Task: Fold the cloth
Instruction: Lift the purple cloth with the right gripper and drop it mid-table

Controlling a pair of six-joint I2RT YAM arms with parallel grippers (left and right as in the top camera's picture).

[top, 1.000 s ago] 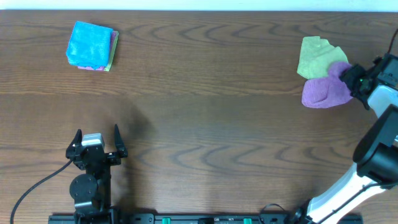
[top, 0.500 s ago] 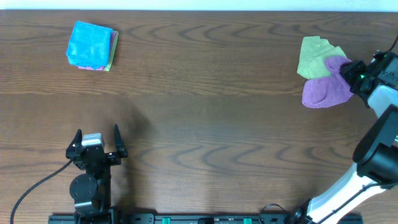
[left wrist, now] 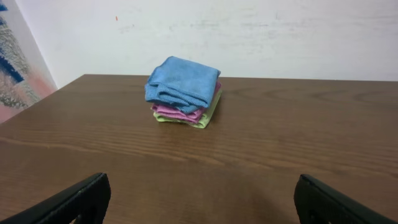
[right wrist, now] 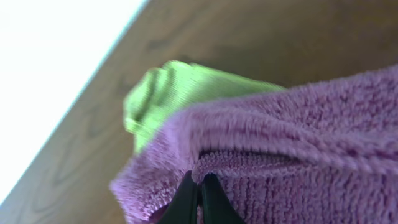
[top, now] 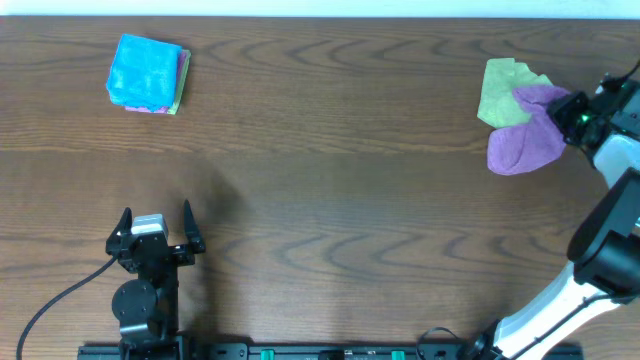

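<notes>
The right gripper lifts the purple cloth next, swings it to roomy bare wood in the middle of the table (top: 335, 178), to the gripper's left in the overhead view, and releases it.
The purple cloth (top: 527, 135) lies crumpled at the far right of the table, partly over a lime-green cloth (top: 502, 90). My right gripper (top: 567, 112) is shut on the cloth's right edge, which is lifted a little off the wood. The right wrist view is filled by the purple cloth (right wrist: 298, 149), with the hem pinched between the two closed fingertips (right wrist: 200, 186). My left gripper (top: 155, 232) stands open near the front left of the table, far from the cloth, with nothing between its fingers (left wrist: 74, 202).
A folded stack (top: 148, 74) with a bright blue cloth on top sits at the back left, also visible ahead in the left wrist view as the stack (left wrist: 184, 90). The table's far edge runs just behind both cloth piles.
My right gripper has closed on the purple cloth's edge and drawn it slightly up and towards the back. The left arm has not moved.
</notes>
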